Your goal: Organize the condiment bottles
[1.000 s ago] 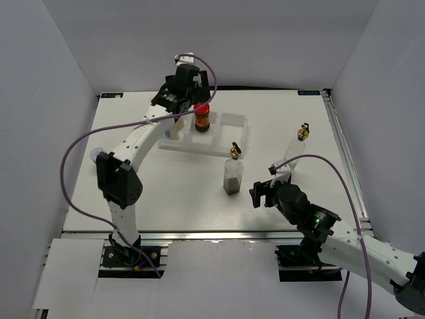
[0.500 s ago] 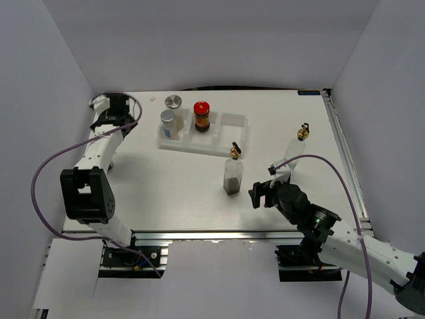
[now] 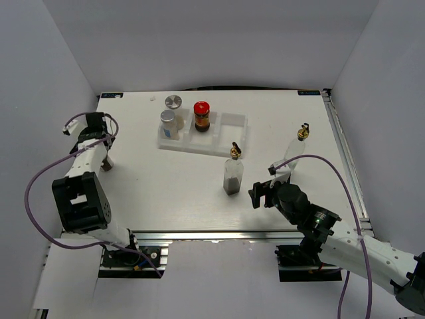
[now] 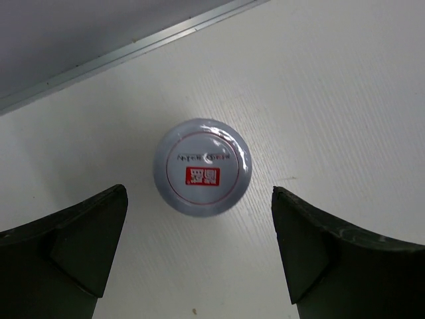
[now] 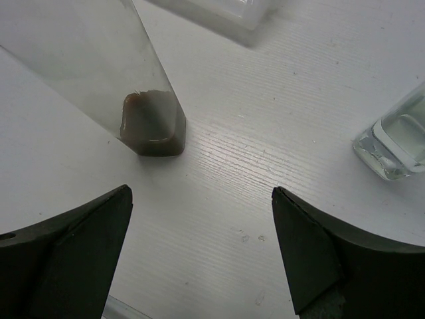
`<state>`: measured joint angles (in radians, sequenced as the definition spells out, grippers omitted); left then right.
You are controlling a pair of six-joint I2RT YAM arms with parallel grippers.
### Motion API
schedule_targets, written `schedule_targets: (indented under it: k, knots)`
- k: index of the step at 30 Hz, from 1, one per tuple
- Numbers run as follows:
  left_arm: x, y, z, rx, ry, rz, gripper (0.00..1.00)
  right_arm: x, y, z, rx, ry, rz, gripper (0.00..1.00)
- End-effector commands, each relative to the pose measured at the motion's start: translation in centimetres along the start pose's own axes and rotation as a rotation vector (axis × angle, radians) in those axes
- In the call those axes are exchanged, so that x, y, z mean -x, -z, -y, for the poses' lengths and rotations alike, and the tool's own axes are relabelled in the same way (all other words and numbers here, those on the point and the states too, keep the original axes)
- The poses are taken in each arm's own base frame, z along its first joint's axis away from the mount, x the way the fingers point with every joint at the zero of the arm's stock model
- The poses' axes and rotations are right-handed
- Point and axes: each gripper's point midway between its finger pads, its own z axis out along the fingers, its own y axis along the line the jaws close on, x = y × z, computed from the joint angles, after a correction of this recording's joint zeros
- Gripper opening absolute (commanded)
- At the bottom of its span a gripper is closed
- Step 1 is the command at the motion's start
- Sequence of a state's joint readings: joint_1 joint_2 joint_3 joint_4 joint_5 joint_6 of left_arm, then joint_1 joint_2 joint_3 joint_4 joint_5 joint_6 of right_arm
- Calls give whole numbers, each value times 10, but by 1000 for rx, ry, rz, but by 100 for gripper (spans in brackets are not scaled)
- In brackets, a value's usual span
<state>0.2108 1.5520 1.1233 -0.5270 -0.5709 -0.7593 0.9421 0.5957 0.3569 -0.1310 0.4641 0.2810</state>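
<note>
The left gripper needs to go down next and move toward the small jar until the jar's silver lid is between its fingers, since the jar is below and ahead of them.
My left gripper (image 3: 101,161) is open at the table's far left edge. In the left wrist view it (image 4: 198,222) hangs above a small jar with a silver lid and red label (image 4: 202,167), which stands just ahead of the jaws; my arm partly hides this jar from above. The white tray (image 3: 232,126) holds a silver-lidded jar (image 3: 169,123) and a red-lidded brown jar (image 3: 201,116). Another silver-lidded jar (image 3: 173,102) stands in the tray, at its back. My right gripper (image 3: 262,195) is open and empty beside a gold-spouted bottle (image 3: 233,174) with brown contents (image 5: 149,126). A second clear bottle (image 3: 299,143) stands to the right (image 5: 398,139).
The tray's right compartment has nothing in it. The tray's corner (image 5: 226,13) shows at the top of the right wrist view. White walls close in the table on three sides, and a metal rail (image 3: 219,235) runs along the near edge.
My left arm has swung from the tray at the back to the table's left edge and now hangs over the jar there. The right arm has not moved.
</note>
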Motion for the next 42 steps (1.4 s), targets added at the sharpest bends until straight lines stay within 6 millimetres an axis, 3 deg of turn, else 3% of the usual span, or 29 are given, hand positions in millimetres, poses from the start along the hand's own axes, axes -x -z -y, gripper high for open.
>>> schedule_targets:
  k: [1, 7, 13, 18, 20, 26, 31, 35, 38, 41, 42]
  knots:
    - [19, -7, 10, -33, 38, 32, 98, 14, 0, -3, 7, -20, 45, 89]
    - [32, -25, 20, -38, 53, 16, 98, 14, 1, -2, 3, -20, 46, 89]
    - [9, -38, 22, -31, 45, -55, 93, 14, 1, 0, -8, -17, 46, 89]
    - [-9, -34, 7, -3, 32, -98, 84, 14, 0, 1, -12, -17, 43, 89]
    - [-7, -28, 7, -30, 40, -83, 81, 13, 0, 1, -16, -17, 42, 89]
    - [0, -24, 1, -7, 30, -62, 49, 12, -1, 0, -11, -14, 35, 89]
    - [-1, -18, 10, -67, 27, -84, 20, 13, -1, 0, -11, -15, 38, 89]
    - [3, 0, 25, -156, 20, -77, 0, 13, -1, 0, -10, -17, 38, 89]
    - [5, 28, 53, -261, -34, -57, 0, 13, -1, 1, -14, -17, 37, 89]
    - [14, 79, 89, -381, -94, 21, 0, 13, -1, 1, -19, -14, 37, 89]
    - [12, 105, 104, -439, -122, 52, 0, 13, -1, 2, -22, -16, 38, 89]
